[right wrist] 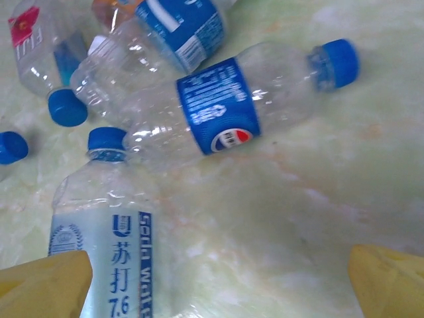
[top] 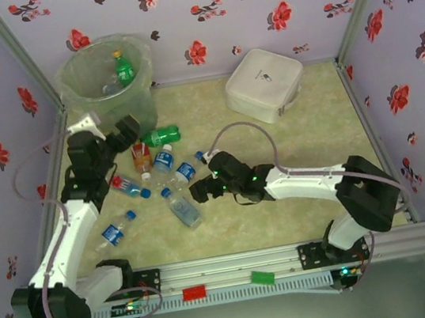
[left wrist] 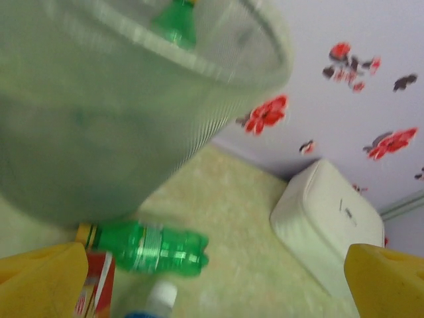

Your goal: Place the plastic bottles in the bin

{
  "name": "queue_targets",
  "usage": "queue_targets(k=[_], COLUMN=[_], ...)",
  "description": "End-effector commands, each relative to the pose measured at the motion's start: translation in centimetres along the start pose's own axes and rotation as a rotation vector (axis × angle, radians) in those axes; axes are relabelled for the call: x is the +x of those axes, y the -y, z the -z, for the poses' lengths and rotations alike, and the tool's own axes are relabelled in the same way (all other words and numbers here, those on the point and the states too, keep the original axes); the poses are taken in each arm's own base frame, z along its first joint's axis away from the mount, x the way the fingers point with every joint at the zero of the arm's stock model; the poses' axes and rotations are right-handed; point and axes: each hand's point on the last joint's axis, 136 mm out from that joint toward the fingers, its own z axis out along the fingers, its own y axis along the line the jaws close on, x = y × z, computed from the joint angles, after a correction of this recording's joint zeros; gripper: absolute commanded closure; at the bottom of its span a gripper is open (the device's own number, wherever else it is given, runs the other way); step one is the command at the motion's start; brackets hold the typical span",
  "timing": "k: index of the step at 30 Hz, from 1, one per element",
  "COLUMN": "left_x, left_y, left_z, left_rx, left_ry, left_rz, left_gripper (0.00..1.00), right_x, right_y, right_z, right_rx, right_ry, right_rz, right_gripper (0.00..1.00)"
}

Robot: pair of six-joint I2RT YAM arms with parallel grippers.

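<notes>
The clear soda-water bottle is lying beside one open finger, so next my right gripper will move both fingers back and down around the bottle's label.
The bin (top: pixel 102 86) stands at the far left corner, a green bottle (top: pixel 123 67) lying inside it. Just in front of the bin hovers my left gripper (top: pixel 128 129), open and empty. In the left wrist view its yellow fingers (left wrist: pixel 41 283) frame the bin wall (left wrist: pixel 112 112), a green bottle (left wrist: pixel 149 246) on the table and an orange-red label (left wrist: pixel 99 291). My right gripper (top: pixel 199 191) is open over a cluster of clear blue-labelled bottles (top: pixel 181 208). Its wrist view has a Pepsi-labelled bottle (right wrist: pixel 222 109) and a soda-water bottle (right wrist: pixel 106 245) beside the left finger (right wrist: pixel 43 288).
A white lidded box (top: pixel 264 83) sits at the back right of the mat. More bottles lie between the arms: an orange-red one (top: pixel 142 157) and clear ones (top: pixel 115 233) nearer the left arm. Flowered walls close in three sides.
</notes>
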Motion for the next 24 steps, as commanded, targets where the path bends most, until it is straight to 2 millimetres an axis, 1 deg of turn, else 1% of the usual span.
queue_targets(k=[1,2,5,8,10,14,19,21,24], left_x=[2.7,3.6,5.6,7.0,7.6,8.1,7.8,7.7,7.9], left_y=[-1.0,-1.7,-3.9,-5.9,-6.7,-7.4,-6.9,-6.8,-6.9], left_z=[1.3,1.6,2.4,2.8,2.8,2.4,1.9,1.9,2.0], left_rx=[0.010,-0.002,-0.069,-0.138,-0.150,-0.145,-0.133,-0.129,-0.132], left_ry=[-0.024,-0.035,-0.052,-0.054,-0.044,-0.018,-0.017,-0.021,-0.026], left_rz=[0.077,0.087,0.102,0.122,0.156,0.210,0.213,0.212,0.215], left_gripper=[0.00,0.00,0.00,0.00,0.00,0.00,0.00,0.00,0.00], right_x=[0.9,1.2,2.5,4.3,5.4,7.0,7.9,8.3,8.6], right_y=[-1.9,-2.2,-3.5,-4.3,-4.7,-5.6,-6.1,-5.9,-5.6], right_z=[-1.0,-1.3,-2.0,-2.6,-2.9,-3.8,-4.5,-4.8,-5.1], right_rx=[-0.034,-0.035,-0.036,-0.013,0.008,0.051,0.100,0.114,0.128], right_ry=[-0.072,-0.093,-0.146,-0.203,-0.242,-0.293,-0.323,-0.333,-0.348], right_rz=[0.019,0.028,0.075,0.137,0.184,0.270,0.356,0.366,0.375], right_gripper=[0.00,0.00,0.00,0.00,0.00,0.01,0.04,0.07,0.14])
